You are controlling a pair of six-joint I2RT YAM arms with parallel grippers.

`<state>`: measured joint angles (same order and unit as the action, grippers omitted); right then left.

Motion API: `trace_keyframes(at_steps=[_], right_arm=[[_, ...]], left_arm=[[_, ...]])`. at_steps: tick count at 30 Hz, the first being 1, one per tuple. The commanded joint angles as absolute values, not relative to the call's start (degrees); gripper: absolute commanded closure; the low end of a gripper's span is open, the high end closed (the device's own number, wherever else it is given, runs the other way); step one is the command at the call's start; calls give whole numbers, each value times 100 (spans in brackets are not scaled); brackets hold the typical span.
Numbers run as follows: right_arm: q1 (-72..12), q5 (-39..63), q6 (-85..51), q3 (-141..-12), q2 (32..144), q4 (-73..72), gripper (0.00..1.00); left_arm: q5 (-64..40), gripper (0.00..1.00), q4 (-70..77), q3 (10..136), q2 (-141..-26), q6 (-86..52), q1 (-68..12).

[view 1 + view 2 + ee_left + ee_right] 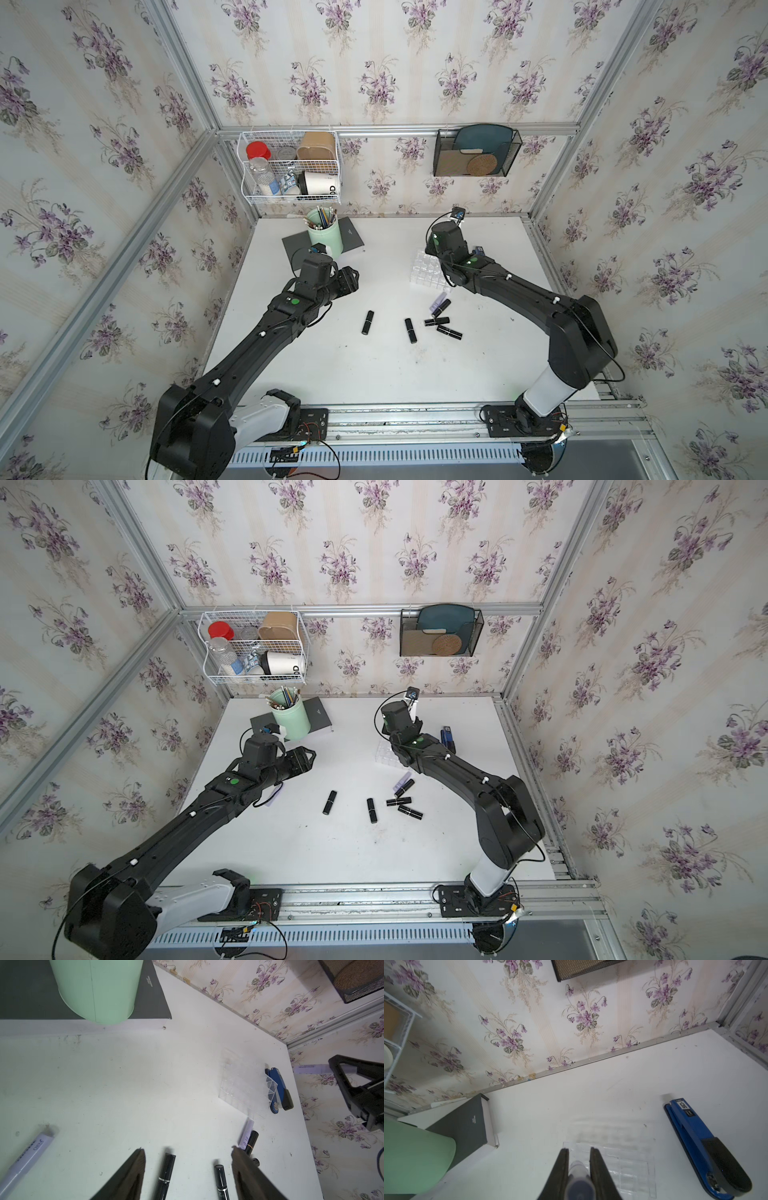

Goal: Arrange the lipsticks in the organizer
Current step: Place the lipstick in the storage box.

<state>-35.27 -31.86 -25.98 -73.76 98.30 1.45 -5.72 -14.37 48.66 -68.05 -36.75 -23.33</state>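
My right gripper should next move toward the pen cup, bring the lilac lipstick down into the organizer's empty far corner cell (419, 256) (570, 1149) below and let go of it.
Several black lipsticks (368, 322) lie loose on the white table, and a lilac one (438, 300) lies among them beside a black tube (442, 307). Another lilac lipstick (27, 1159) lies near my left arm. My left gripper (187, 1153) hangs open above the table with nothing between its fingers; two black tubes (166, 1174) show below the gap. My right gripper (579, 1150) is shut on a lilac lipstick (578, 1169) and holds it over the far left corner of the clear organizer (629, 1159), whose cells look empty.
A blue stapler (699, 1140) lies just beside the organizer. A mint-green pen cup (326, 237) stands on a grey box (467, 1124) at the back left. A white wire basket (291, 166) and a black mesh holder (476, 151) hang on the back wall.
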Motion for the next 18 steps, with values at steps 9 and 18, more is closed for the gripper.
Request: trace_keyframes(at_steps=[9, 18], right_arm=[[-3615, -3074, -1948, -8463, 11172, 249, 92], [-3621, -3094, -2020, -8597, 11573, 229, 92]], left_arm=[[-762, 31, -1195, 4658, -6873, -3688, -2300], [-804, 31, -1195, 4516, -6809, -3660, -2199]])
